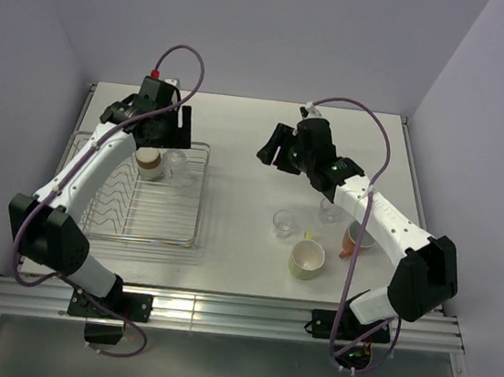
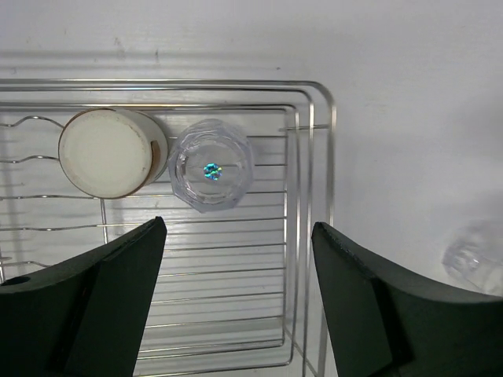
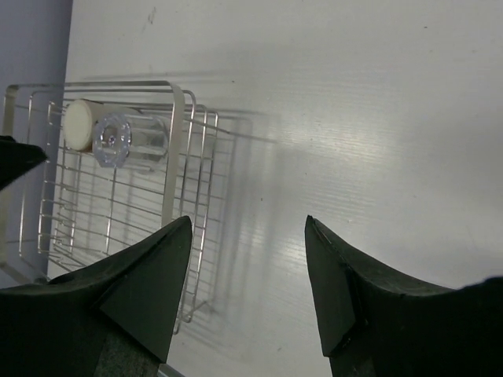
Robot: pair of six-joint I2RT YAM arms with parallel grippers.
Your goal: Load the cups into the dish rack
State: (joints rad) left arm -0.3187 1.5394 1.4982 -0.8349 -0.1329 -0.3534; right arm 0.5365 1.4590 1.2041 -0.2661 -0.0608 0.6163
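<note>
The robot's right hand has to go back and down next, then tilt its fingers onto the rack-facing rim of the table's clear tumbler nearest the rack.
The silver wire dish rack (image 1: 138, 220) lies on the left of the table. At its far end stand a brown-and-cream cup (image 1: 150, 163) and a clear tumbler (image 1: 175, 163), touching side by side. My left gripper (image 1: 181, 129) hovers open just above them; in its wrist view the cup (image 2: 106, 151) and tumbler (image 2: 211, 165) sit beyond the empty gripper (image 2: 238, 228). To the right, my right gripper (image 1: 275, 153) hangs open over bare table. On the table are two clear tumblers (image 1: 283, 223) (image 1: 331, 207), a yellow-green mug (image 1: 307, 260) and a salmon mug (image 1: 356, 238).
Most of the rack (image 2: 228, 271) is bare wire. The right wrist view looks across bare table towards the rack (image 3: 174, 141) with its two cups. The right forearm passes over the salmon mug and the further tumbler. Walls close in on three sides.
</note>
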